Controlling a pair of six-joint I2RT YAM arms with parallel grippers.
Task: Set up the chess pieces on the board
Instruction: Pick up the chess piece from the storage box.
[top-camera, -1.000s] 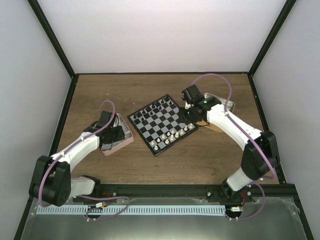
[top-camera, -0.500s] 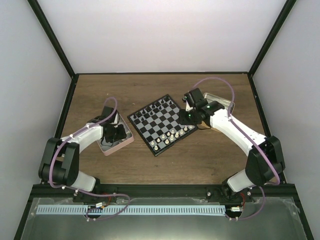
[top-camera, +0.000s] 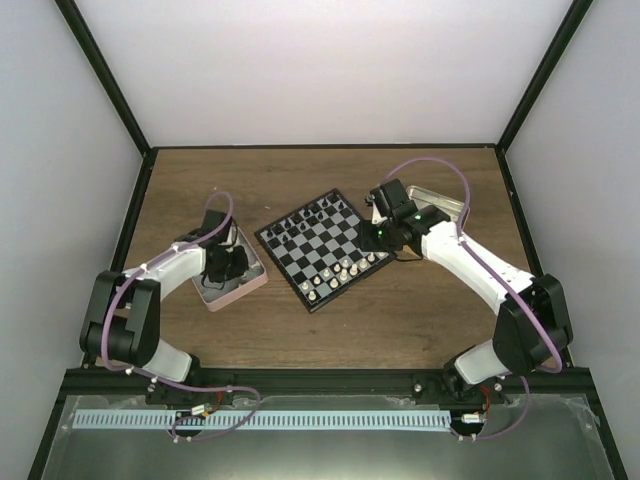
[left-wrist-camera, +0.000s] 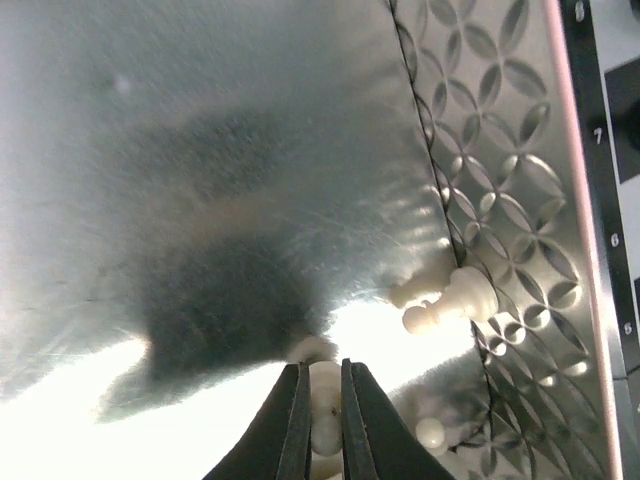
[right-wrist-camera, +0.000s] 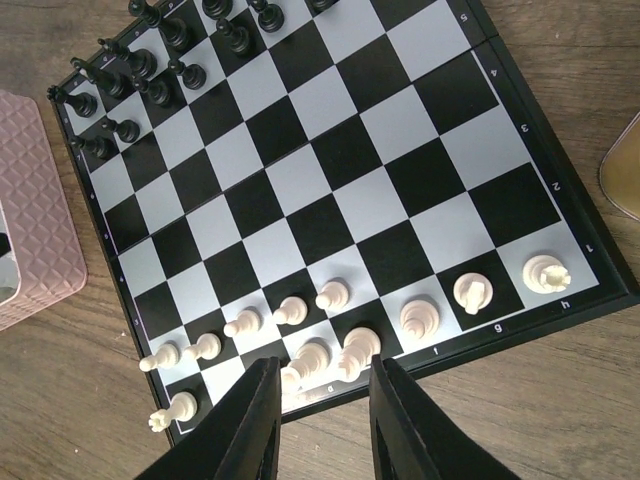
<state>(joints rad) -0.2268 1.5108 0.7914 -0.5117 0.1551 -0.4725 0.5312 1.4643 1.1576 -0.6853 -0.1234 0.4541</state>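
The left gripper lifts from the pink tin next and lowers onto the empty dark square (top-camera: 356, 259) past the unfinished white pawn row's last pawn.
The board (top-camera: 325, 247) lies at the table's middle, with black pieces along its far side and cream-white chess pieces (top-camera: 345, 272) along its near side. In the right wrist view several white pieces (right-wrist-camera: 345, 352) stand on the board (right-wrist-camera: 300, 190). My right gripper (right-wrist-camera: 322, 420) is open and empty above the board's near edge; it also shows in the top view (top-camera: 382, 232). My left gripper (left-wrist-camera: 323, 395) is inside the pink tin (top-camera: 235, 270), shut on a white piece (left-wrist-camera: 325, 385). Another white pawn (left-wrist-camera: 452, 300) lies on its side by the tin wall.
A gold tin (top-camera: 440, 205) sits right of the board, partly behind my right arm. The pink tin's patterned wall (left-wrist-camera: 500, 170) runs along the right of the left wrist view. More white pieces (left-wrist-camera: 432, 432) lie at the tin's near corner.
My left gripper has gone down deeper into the pink tin. My right gripper has shifted slightly toward the board's right corner.
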